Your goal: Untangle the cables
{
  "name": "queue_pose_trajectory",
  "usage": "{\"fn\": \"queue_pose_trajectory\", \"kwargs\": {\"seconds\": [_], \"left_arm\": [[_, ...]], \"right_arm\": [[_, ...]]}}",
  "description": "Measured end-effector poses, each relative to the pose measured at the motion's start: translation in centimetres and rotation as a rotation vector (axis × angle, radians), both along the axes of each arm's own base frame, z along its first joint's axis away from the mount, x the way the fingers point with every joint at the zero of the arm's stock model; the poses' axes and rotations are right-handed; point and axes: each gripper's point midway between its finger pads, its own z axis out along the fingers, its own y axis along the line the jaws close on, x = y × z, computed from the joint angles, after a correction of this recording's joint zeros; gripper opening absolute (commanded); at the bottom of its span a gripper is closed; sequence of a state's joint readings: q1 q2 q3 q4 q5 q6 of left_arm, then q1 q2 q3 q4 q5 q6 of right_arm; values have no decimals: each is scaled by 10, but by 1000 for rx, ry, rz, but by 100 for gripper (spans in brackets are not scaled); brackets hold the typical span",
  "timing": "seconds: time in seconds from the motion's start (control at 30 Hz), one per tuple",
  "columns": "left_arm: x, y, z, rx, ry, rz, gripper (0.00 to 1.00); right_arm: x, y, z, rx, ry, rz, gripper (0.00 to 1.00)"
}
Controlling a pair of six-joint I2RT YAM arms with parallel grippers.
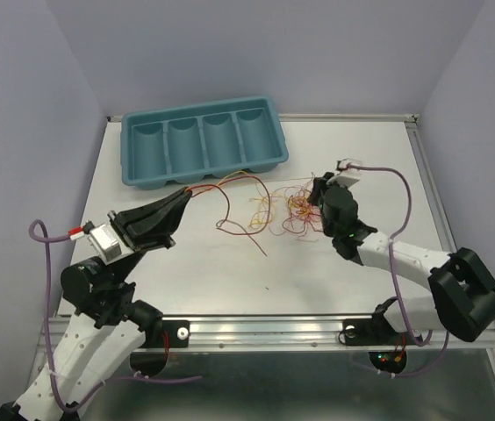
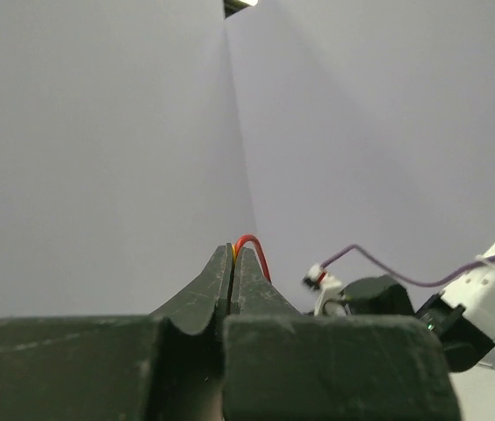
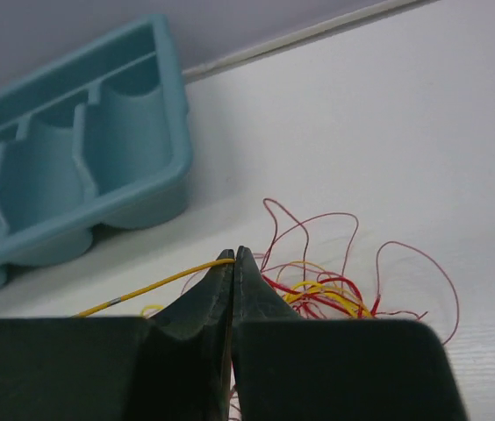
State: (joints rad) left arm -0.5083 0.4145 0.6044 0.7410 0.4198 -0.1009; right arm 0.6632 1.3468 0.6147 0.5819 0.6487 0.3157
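My left gripper lowers the red and yellow wires toward the tray's near edge (image 1: pixel 206 176) next and releases them, because they still hang above the table in slack arcs.
The cables (image 1: pixel 284 210) are a loose tangle of thin red, yellow and orange wires lying on the white table, right of centre. My left gripper (image 1: pixel 184 193) is held above the table just in front of the tray, shut on red and yellow wires (image 2: pixel 249 240) that run right into the tangle. My right gripper (image 1: pixel 316 191) is at the tangle's right edge, shut on a yellow wire (image 3: pixel 155 285) that stretches off to the left. Beside its tips, red and yellow loops (image 3: pixel 326 289) lie on the table.
A teal tray (image 1: pixel 199 105) with several compartments lies at the back left of the table; it also shows in the right wrist view (image 3: pixel 142 189). The right arm (image 2: pixel 379 298) shows in the left wrist view. A metal rail (image 1: pixel 265 329) runs along the table's near edge.
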Motion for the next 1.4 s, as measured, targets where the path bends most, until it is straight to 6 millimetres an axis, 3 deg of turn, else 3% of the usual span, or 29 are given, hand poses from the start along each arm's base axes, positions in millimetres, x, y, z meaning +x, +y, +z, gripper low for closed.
{"fn": "queue_pose_trajectory", "kwargs": {"seconds": [0.17, 0.27, 0.43, 0.53, 0.57, 0.73, 0.83, 0.93, 1.0, 1.07, 1.17, 1.27, 1.4], "left_arm": [[47, 10, -29, -27, 202, 147, 0], [75, 13, -59, -12, 329, 229, 0], [80, 14, -69, -5, 366, 247, 0], [76, 10, -65, 4, 339, 220, 18], [72, 7, -63, 13, 321, 201, 19], [53, -17, -50, 82, 194, 60, 20], [45, -33, -42, 134, 129, -26, 25], [46, -51, -47, 200, 111, -105, 31], [51, -64, -58, 250, 120, -153, 40], [57, -77, -73, 305, 134, -197, 58], [67, -96, -101, 384, 172, -249, 71], [73, -116, -134, 480, 215, -284, 78], [67, -147, -161, 625, 189, -307, 82]], "right_arm": [[11, -80, 23, 298, -33, -256, 0], [6, -101, 16, 391, -19, -333, 1], [-3, -103, 0, 446, 28, -359, 0], [-7, -103, 4, 454, 30, -351, 1], [-8, -104, 6, 455, 29, -350, 1], [-18, -117, 17, 423, 14, -360, 0], [-24, -123, 24, 394, 2, -351, 1], [-31, -124, 30, 379, -11, -326, 0], [-35, -124, 37, 376, -28, -308, 1], [-38, -124, 44, 376, -47, -295, 0], [-42, -126, 54, 379, -75, -286, 0], [-45, -127, 62, 383, -96, -282, 1], [-47, -130, 65, 383, -109, -289, 1]]}}
